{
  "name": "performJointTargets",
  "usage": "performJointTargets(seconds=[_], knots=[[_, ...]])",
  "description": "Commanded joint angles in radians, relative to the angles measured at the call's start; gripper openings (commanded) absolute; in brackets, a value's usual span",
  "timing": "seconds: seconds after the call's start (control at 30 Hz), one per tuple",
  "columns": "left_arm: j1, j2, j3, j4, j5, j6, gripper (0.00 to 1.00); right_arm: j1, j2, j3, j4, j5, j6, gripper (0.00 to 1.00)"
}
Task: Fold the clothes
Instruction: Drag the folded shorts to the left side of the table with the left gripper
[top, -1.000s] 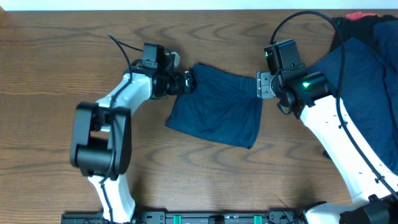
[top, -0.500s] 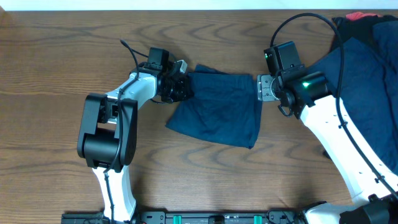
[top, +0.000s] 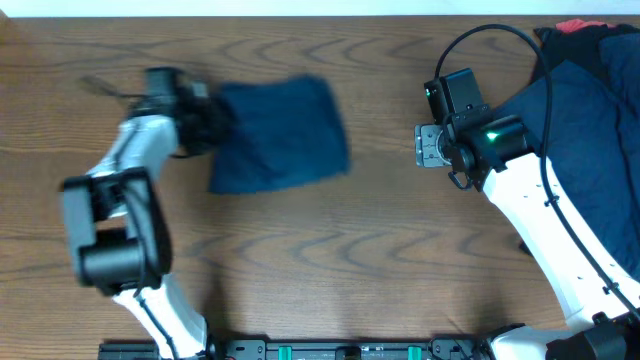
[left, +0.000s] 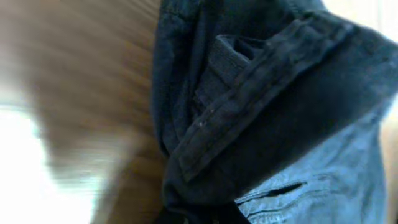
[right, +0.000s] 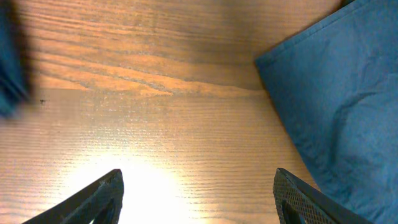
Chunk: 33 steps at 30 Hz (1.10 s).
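Observation:
My left gripper will swing left in the overhead view and a little back and release the shorts there, as that side's wood is bare.
A pair of dark navy shorts (top: 280, 130) lies bunched on the left half of the wooden table. My left gripper (top: 214, 128) is shut on their left edge. The left wrist view is filled by the gathered cloth (left: 261, 112), which hides the fingertips at the bottom of that view. My right gripper (top: 425, 143) hovers open over bare wood, its two fingers (right: 99, 196) wide apart with nothing between them. The other clothes are a heap of navy cloth (top: 590, 110) at the right edge. Its near corner (right: 336, 93) lies just to the right of the right gripper.
A red piece (top: 580, 25) peeks from the back of the heap. The right arm's black cable (top: 500, 35) loops above the table (top: 330, 260). In the right wrist view, the moved shorts show as a blurred blue strip (right: 9, 62) at the left edge.
The left gripper closed on the shorts' left edge and has pulled them quickly leftward, away from the right gripper. The right arm has stayed nearly still, its gripper opening.

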Motion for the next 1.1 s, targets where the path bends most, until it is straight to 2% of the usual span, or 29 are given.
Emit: performJointTargets(seconds=[0.0,0.27,0.47,0.77,1.07], knots=[[0.133,-0.039,-0.008,-0.005,-0.072,-0.144,0.06,-0.009,-0.014,0.003,-0.006,0.021,-0.003,0.75],[0.386,-0.04,-0.008,-0.001,-0.07,-0.161,0.06,-0.01,-0.014,0.003,-0.007,0.021,-0.003,0.75],[0.479,-0.04,-0.008,-0.002,-0.07,-0.161,0.06,-0.009,-0.014,0.003,-0.007,0.021,-0.003,0.75],[0.522,-0.04,-0.008,-0.047,-0.081,-0.236,0.06,-0.01,-0.014,0.003,-0.007,0.021,-0.003,0.75],[0.522,-0.04,-0.008,-0.1,-0.081,-0.379,0.06,-0.01,-0.014,0.003,-0.032,0.021,-0.003,0.75]])
